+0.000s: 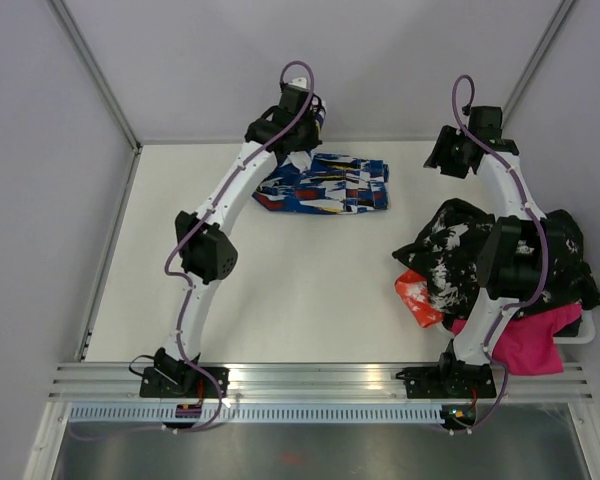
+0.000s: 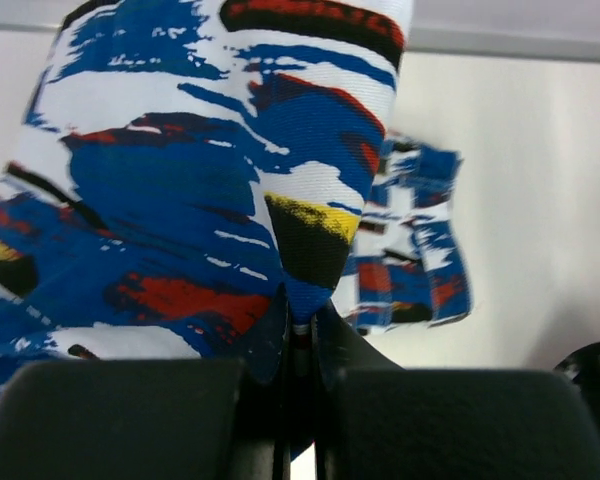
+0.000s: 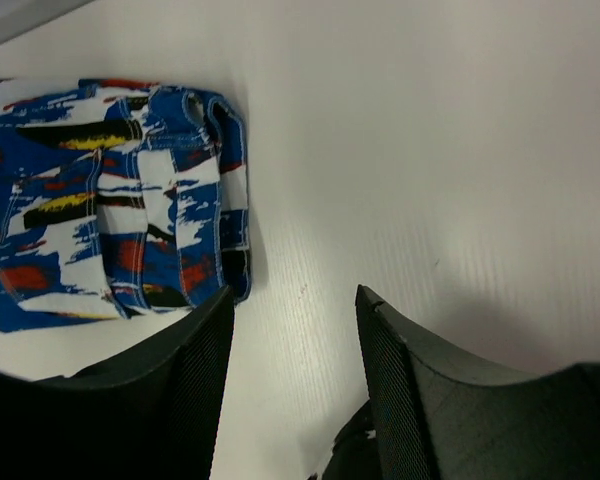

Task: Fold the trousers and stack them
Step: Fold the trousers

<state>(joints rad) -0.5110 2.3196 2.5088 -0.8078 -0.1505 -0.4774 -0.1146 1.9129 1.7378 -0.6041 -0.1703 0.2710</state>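
My left gripper will carry the trousers' lifted edge to the right in the top view and down over the trousers' flat end (image 1: pixel 365 180) (image 2: pixel 412 240), releasing it, since that flat end lies uncovered.
The trousers (image 1: pixel 330 187), royal blue with white, red, black and yellow splashes, lie folded at the back middle of the table. My left gripper (image 1: pixel 302 150) is shut on their left end and lifts that edge; in the left wrist view the cloth (image 2: pixel 200 170) hangs from the closed jaws (image 2: pixel 300 320). My right gripper (image 1: pixel 442 152) is open and empty, hovering above bare table to the right of the trousers. The right wrist view shows the trousers' folded right end (image 3: pixel 120 200) left of the open fingers (image 3: pixel 292 300).
A heap of other clothes lies at the right: a black-and-white garment (image 1: pixel 450 250), a red-orange piece (image 1: pixel 417 295) and a magenta one (image 1: pixel 525 340) in a white basket (image 1: pixel 584 325). Grey walls and a metal rail (image 1: pixel 100 260) bound the table.
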